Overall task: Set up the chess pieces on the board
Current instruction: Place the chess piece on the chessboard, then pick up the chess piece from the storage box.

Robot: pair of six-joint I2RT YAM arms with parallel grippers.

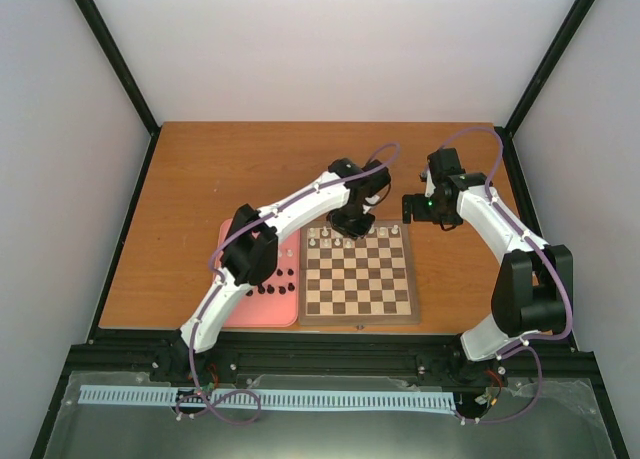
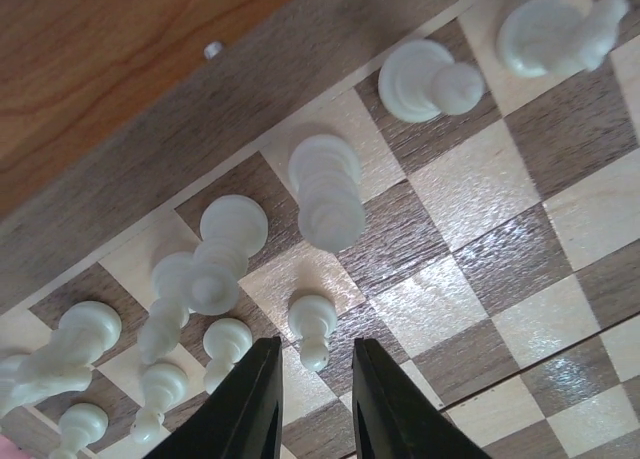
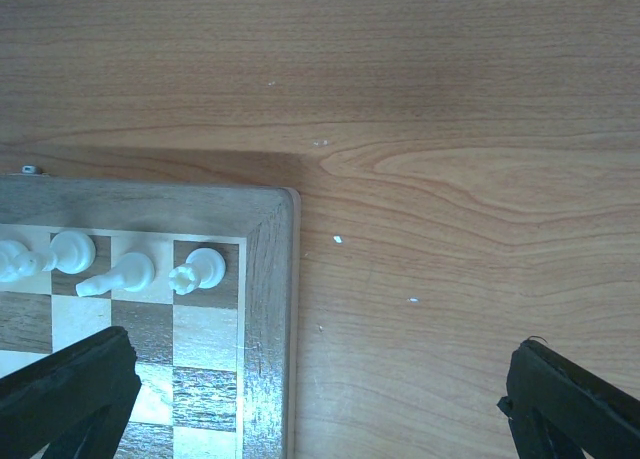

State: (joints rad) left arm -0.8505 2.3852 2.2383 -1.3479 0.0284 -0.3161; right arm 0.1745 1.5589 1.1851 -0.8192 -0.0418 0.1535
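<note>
The tray's white pawn nearest the board is still off the board's squares, so I should next swing my right gripper left in the top view and down onto that pawn.
The board (image 1: pixel 360 301) lies in the middle of the table, with several white pieces (image 1: pixel 345 240) along its far rows. My left gripper (image 1: pixel 350 223) hovers over the far edge. In the left wrist view its jaws (image 2: pixel 315 349) are slightly apart on either side of a standing white pawn (image 2: pixel 312 322), with a gap on each side. Other white pieces (image 2: pixel 325 187) stand around it. My right gripper (image 1: pixel 420 208) is wide open and empty over bare table beyond the board's far right corner (image 3: pixel 270 279). A white rook (image 3: pixel 196 270) stands in that corner. Black pieces (image 1: pixel 272 285) lie on the pink tray.
The pink tray (image 1: pixel 240 314) sits against the board's left side, partly under the left arm. Black frame posts and grey walls enclose the table. A slotted white rail (image 1: pixel 260 399) runs along the near edge below the arm bases.
</note>
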